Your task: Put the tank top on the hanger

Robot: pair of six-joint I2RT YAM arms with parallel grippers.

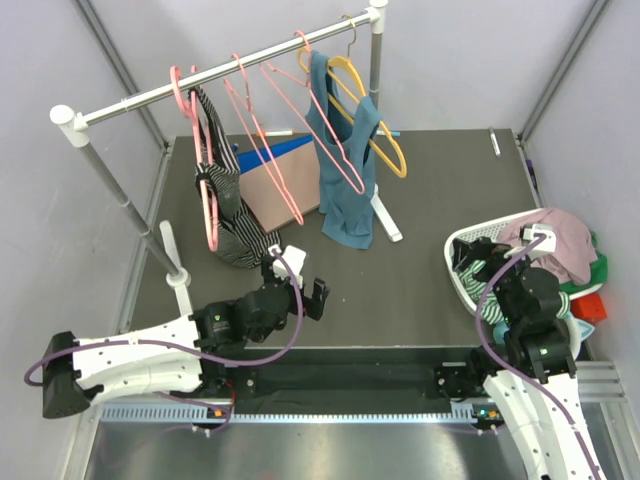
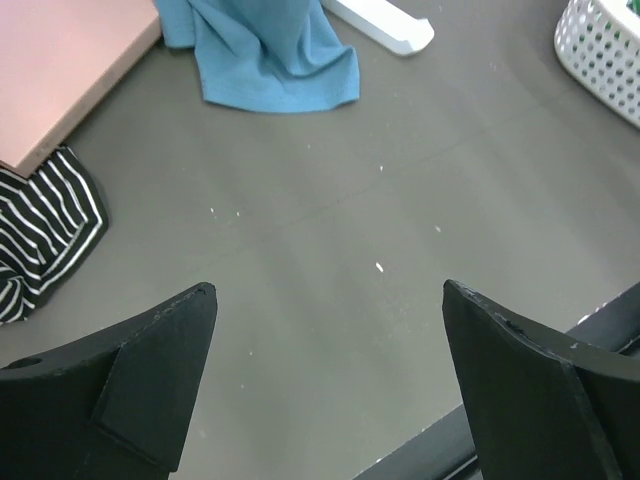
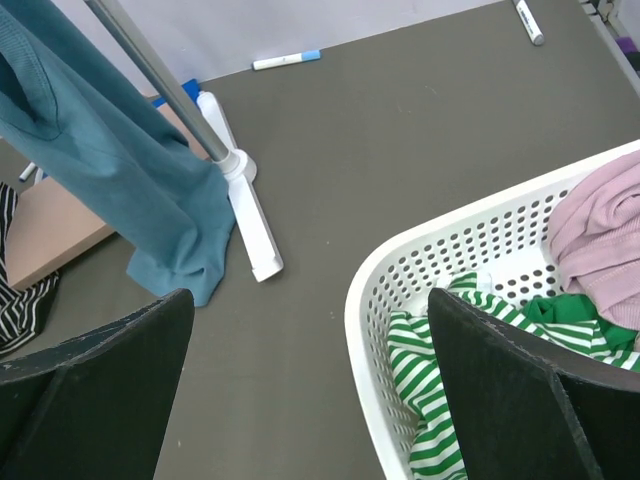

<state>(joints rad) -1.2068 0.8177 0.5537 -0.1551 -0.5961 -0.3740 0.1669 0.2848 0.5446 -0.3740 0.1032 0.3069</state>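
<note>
My right gripper should turn next, then go down past the basket's rim to the striped tank top's fold (image 1: pixel 475 283) (image 3: pixel 424 378).
The green-and-white striped tank top (image 1: pixel 492 312) lies crumpled in the white basket (image 1: pixel 455 272) at the right; in the right wrist view it (image 3: pixel 425 370) sits just inside the basket's rim (image 3: pixel 365 300). Thin pink hangers (image 1: pixel 262 150) hang empty on the rail at the back. My right gripper (image 1: pixel 490 272) hovers above the basket's left edge, open and empty (image 3: pixel 310 295), one finger over the top. My left gripper (image 1: pixel 297 282) is open and empty above bare table (image 2: pixel 328 287), left of centre.
A teal tank top (image 1: pixel 345 190) hangs on the rack with a yellow hanger (image 1: pixel 385 150), its hem (image 2: pixel 270 60) on the table. A black-and-white garment (image 1: pixel 230 220) hangs at the left. A pink board (image 2: pixel 60 60), the rack foot (image 3: pixel 250 220), a pink garment (image 3: pixel 600 230) and a marker (image 3: pixel 285 60) are nearby.
</note>
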